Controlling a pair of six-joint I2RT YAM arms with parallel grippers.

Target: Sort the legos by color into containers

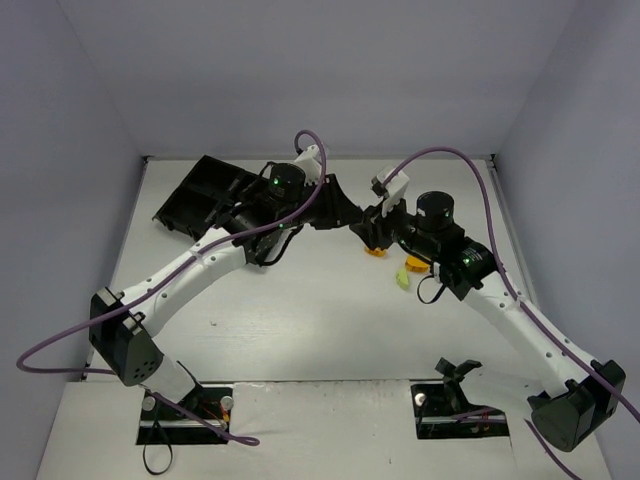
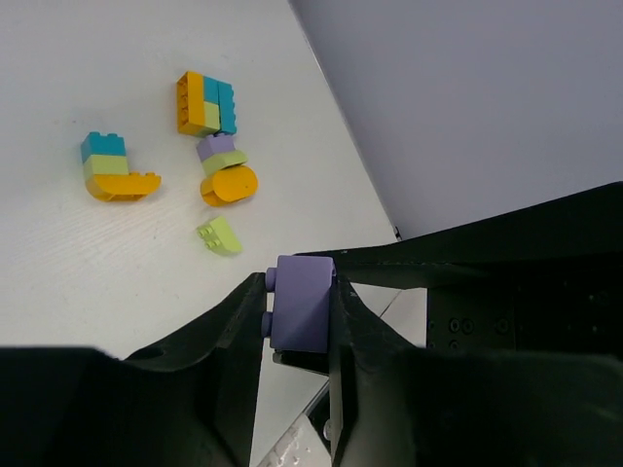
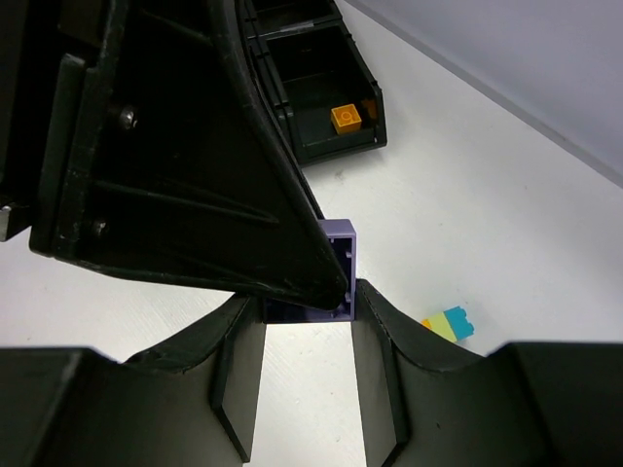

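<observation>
I will next swing my left gripper over the tray's empty far section (image 1: pixel 209 179), up and to the left in the top view, then lower and release the purple brick.
A purple brick (image 2: pixel 302 306) hangs in mid-air between both grippers above the middle of the table. My left gripper (image 2: pixel 298 284) is shut on its sides. My right gripper (image 3: pixel 304 297) is also shut on the same purple brick (image 3: pixel 337 255), whose hollow underside faces that camera. The two grippers meet nose to nose (image 1: pixel 355 215). More legos lie on the table: an orange, yellow-green and teal block (image 2: pixel 205 102), a teal, green and orange stack (image 2: pixel 112 167), a purple, green and orange stack (image 2: pixel 226 170) and a loose yellow-green brick (image 2: pixel 219 234). The black tray (image 1: pixel 180 205) sits at the back left.
One tray compartment (image 3: pixel 321 146) holds an orange brick (image 3: pixel 345 118). An orange brick (image 1: pixel 376 250) and a yellow-green one (image 1: pixel 402 278) lie under the right arm. The walls stand close behind and beside the table.
</observation>
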